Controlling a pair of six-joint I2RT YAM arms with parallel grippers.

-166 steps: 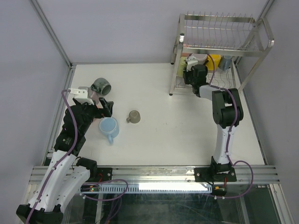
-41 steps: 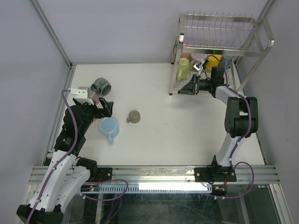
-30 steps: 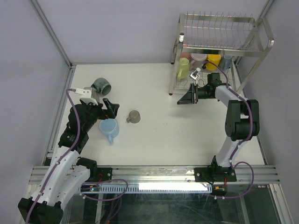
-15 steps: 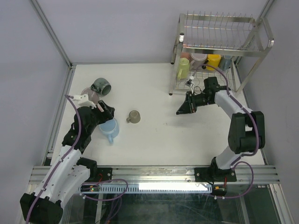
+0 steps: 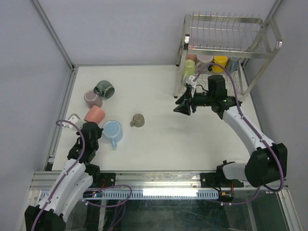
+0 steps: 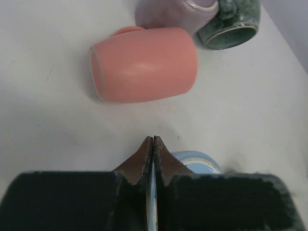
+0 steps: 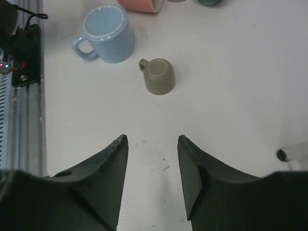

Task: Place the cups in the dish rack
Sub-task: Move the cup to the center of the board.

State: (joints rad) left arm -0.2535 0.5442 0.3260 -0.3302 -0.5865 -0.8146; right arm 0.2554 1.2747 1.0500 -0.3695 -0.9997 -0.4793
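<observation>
The light blue mug's handle sticks out clear, below and to the left in the top view, so my right gripper will move there next and down astride it.
Five cups lie on the left of the table: a dark grey-green mug (image 5: 104, 88), a mauve cup (image 5: 92, 99), a salmon pink cup (image 5: 95, 114) on its side, a light blue mug (image 5: 112, 131) and a taupe cup (image 5: 138, 120). My left gripper (image 5: 93, 128) is shut and empty, just short of the salmon cup (image 6: 144, 65), with the blue mug (image 6: 197, 161) to its right. My right gripper (image 5: 182, 108) hangs open and empty over mid-table, pointing at the taupe cup (image 7: 160, 76). The dish rack (image 5: 226, 45) at the back right holds several cups on its lower shelf.
In the rack stand a pale yellow-green cup (image 5: 189, 67), a pinkish cup (image 5: 204, 60), a yellow cup (image 5: 220, 62) and a grey-blue cup (image 5: 233, 63). An aluminium rail (image 5: 159, 179) runs along the near edge. Walls close off the left and back.
My left arm drew back toward the near edge and its gripper shut on nothing. My right arm swung out from the rack over the table, and its jaws opened.
</observation>
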